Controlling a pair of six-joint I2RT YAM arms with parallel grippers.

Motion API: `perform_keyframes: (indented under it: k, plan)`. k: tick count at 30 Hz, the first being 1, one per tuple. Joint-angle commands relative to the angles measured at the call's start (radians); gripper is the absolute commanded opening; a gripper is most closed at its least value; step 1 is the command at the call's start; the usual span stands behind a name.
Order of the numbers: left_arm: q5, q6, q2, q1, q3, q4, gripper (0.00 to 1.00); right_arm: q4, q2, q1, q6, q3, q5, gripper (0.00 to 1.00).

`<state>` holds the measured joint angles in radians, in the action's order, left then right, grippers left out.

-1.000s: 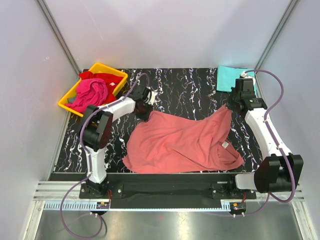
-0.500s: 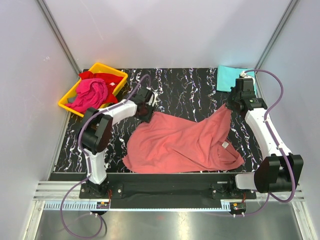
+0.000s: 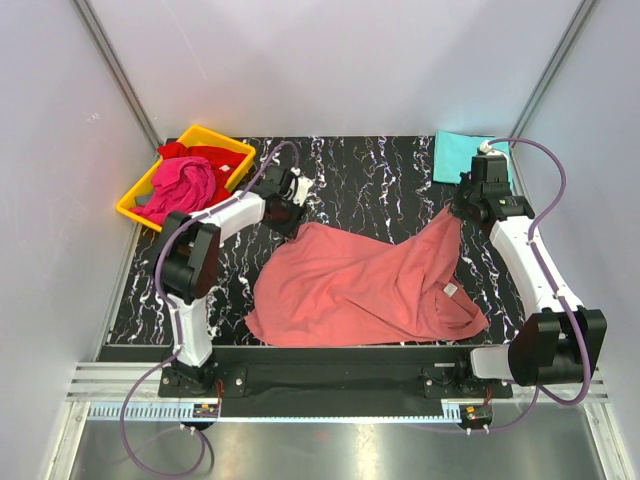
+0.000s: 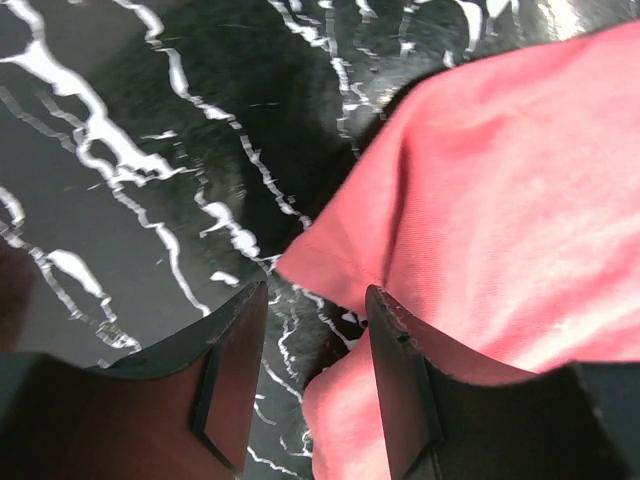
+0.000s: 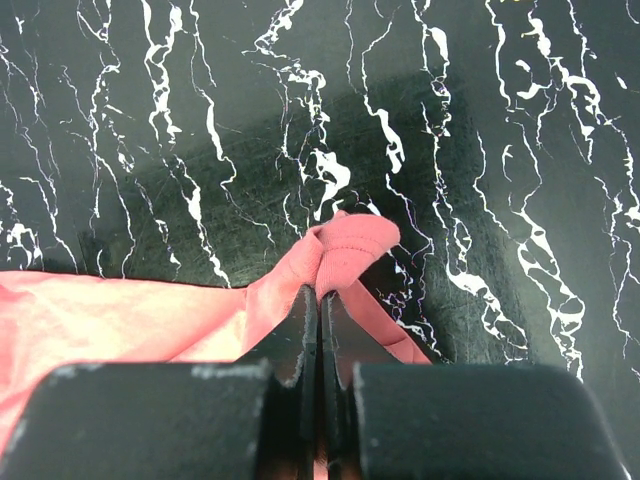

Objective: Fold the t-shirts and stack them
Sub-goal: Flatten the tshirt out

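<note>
The left gripper moves down and closes its fingers on the shirt's corner nearest the tray next, just below the gripper, because the corner's tip lines up between my fingers.
The salmon-pink t-shirt (image 3: 360, 285) lies spread and rumpled on the black marbled table. My right gripper (image 3: 462, 212) is shut on its far right corner, the pinched hem (image 5: 352, 245) bulging past the fingertips. My left gripper (image 3: 286, 215) is open at the shirt's far left corner; cloth (image 4: 480, 220) lies between and beside the jaws without being clamped. A turquoise t-shirt (image 3: 462, 155) lies folded at the far right. The magenta t-shirt (image 3: 183, 185) and the red t-shirt (image 3: 212, 158) are bunched in the yellow tray.
The yellow plastic tray (image 3: 232, 143) sits at the far left corner, tilted. Grey walls close in on both sides and behind. A metal rail runs along the near edge below the arm bases.
My left gripper has shifted a little towards the far left corner of the salmon-pink shirt. The right gripper holds its corner as before.
</note>
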<state>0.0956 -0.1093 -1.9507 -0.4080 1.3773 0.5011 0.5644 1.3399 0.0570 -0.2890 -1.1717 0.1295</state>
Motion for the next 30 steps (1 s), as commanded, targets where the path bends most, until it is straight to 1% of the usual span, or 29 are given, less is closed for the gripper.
perform_keyframes:
  k: [1, 5, 10, 12, 13, 14, 15, 17, 18, 21, 22, 24, 26, 28, 29, 30]
  plan:
    - [0.067, -0.05, -0.017, 0.005, 0.025, -0.029, 0.49, -0.046, -0.024, 0.0, 0.002, 0.001, -0.014, 0.0]
    - [0.052, -0.056, -0.079, 0.008, 0.078, 0.01, 0.47, -0.047, -0.022, 0.0, 0.001, 0.0, -0.018, 0.0]
    - [0.059, -0.07, -0.099, 0.011, 0.124, 0.025, 0.48, -0.047, -0.025, 0.0, 0.004, 0.0, -0.027, 0.0]
    - [0.069, -0.078, -0.123, 0.011, 0.144, 0.051, 0.45, -0.047, -0.027, 0.0, 0.005, -0.002, -0.025, 0.0]
    - [0.073, -0.079, -0.131, 0.011, 0.154, 0.071, 0.39, -0.047, -0.028, 0.001, 0.005, -0.003, -0.025, 0.0]
    - [0.076, -0.082, -0.134, 0.011, 0.155, 0.073, 0.23, -0.047, -0.028, 0.001, 0.007, -0.002, -0.024, 0.0]
    - [0.075, -0.081, -0.128, 0.011, 0.151, 0.071, 0.14, -0.049, -0.027, 0.0, 0.007, -0.002, -0.024, 0.0]
    - [0.064, -0.072, -0.102, 0.011, 0.152, 0.077, 0.03, -0.046, -0.027, 0.001, 0.007, -0.008, -0.022, 0.0]
    - [0.052, -0.057, -0.088, 0.011, 0.161, 0.085, 0.0, -0.043, -0.022, 0.001, 0.007, -0.012, -0.022, 0.0]
    - [-0.066, -0.026, -0.005, 0.011, 0.242, 0.129, 0.0, -0.035, -0.036, 0.001, 0.005, -0.081, -0.027, 0.0]
    - [-0.165, -0.015, 0.021, 0.011, 0.305, 0.152, 0.0, -0.044, -0.048, 0.0, 0.005, -0.127, -0.03, 0.0]
    - [-0.255, 0.0, 0.119, 0.011, 0.363, 0.16, 0.0, -0.089, -0.093, 0.0, 0.014, -0.176, -0.034, 0.0]
    - [-0.336, -0.004, 0.215, 0.011, 0.44, 0.169, 0.0, -0.127, -0.114, 0.001, 0.017, -0.261, -0.042, 0.0]
    - [-0.373, -0.024, 0.269, 0.011, 0.501, 0.186, 0.0, -0.132, -0.119, 0.001, 0.039, -0.354, -0.066, 0.0]
    - [-0.384, -0.029, 0.309, 0.009, 0.526, 0.201, 0.0, -0.141, -0.12, 0.0, 0.048, -0.376, -0.112, 0.0]
    - [-0.396, -0.035, 0.326, 0.009, 0.552, 0.22, 0.0, -0.155, -0.133, 0.001, 0.056, -0.391, -0.125, 0.0]
